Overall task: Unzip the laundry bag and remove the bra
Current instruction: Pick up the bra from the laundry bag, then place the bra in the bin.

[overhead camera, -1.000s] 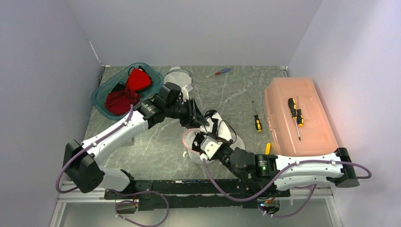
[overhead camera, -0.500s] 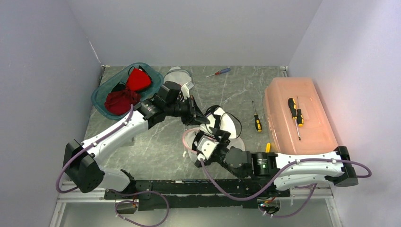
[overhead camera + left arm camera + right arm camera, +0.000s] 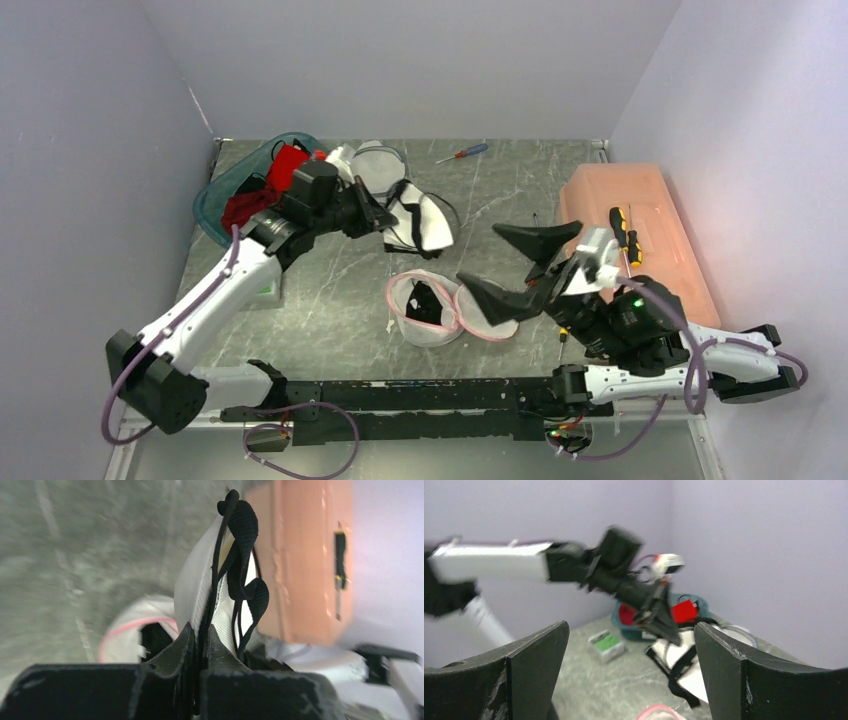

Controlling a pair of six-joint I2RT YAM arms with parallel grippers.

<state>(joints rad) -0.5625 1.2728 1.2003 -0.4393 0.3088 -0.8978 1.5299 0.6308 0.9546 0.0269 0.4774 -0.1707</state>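
Observation:
Next, my left gripper swings over to the teal basin with red clothes and lowers the bra [image 3: 418, 218] inside, since it hangs clear of the laundry bag [image 3: 432, 310].
The white bra [image 3: 418, 218] with black straps hangs above the table at the back left, pinched in my left gripper [image 3: 380, 216]. In the left wrist view the left gripper [image 3: 200, 636] has its jaws shut on the bra [image 3: 196, 582]. The laundry bag [image 3: 432, 310], white mesh with a pink rim, lies open on the table in the middle; something dark shows inside it. My right gripper [image 3: 520, 270] hangs wide open to the bag's right, raised off the table and holding nothing. From the right wrist view I see the bra [image 3: 686, 667] between the right gripper [image 3: 631, 672] jaws, far off.
A teal basin [image 3: 222, 188] with red clothes stands at the back left. Behind the bra lies a second mesh bag [image 3: 378, 160]. An orange lidded box [image 3: 640, 260] with a screwdriver [image 3: 622, 235] on it fills the right side. A small screwdriver [image 3: 463, 153] lies at the back. A green-topped box [image 3: 606, 645] sits left.
The left gripper shut on the bra, took it from the right gripper above the bag and carried it back left. The right gripper opened, let go of the bra and swung up to the right.

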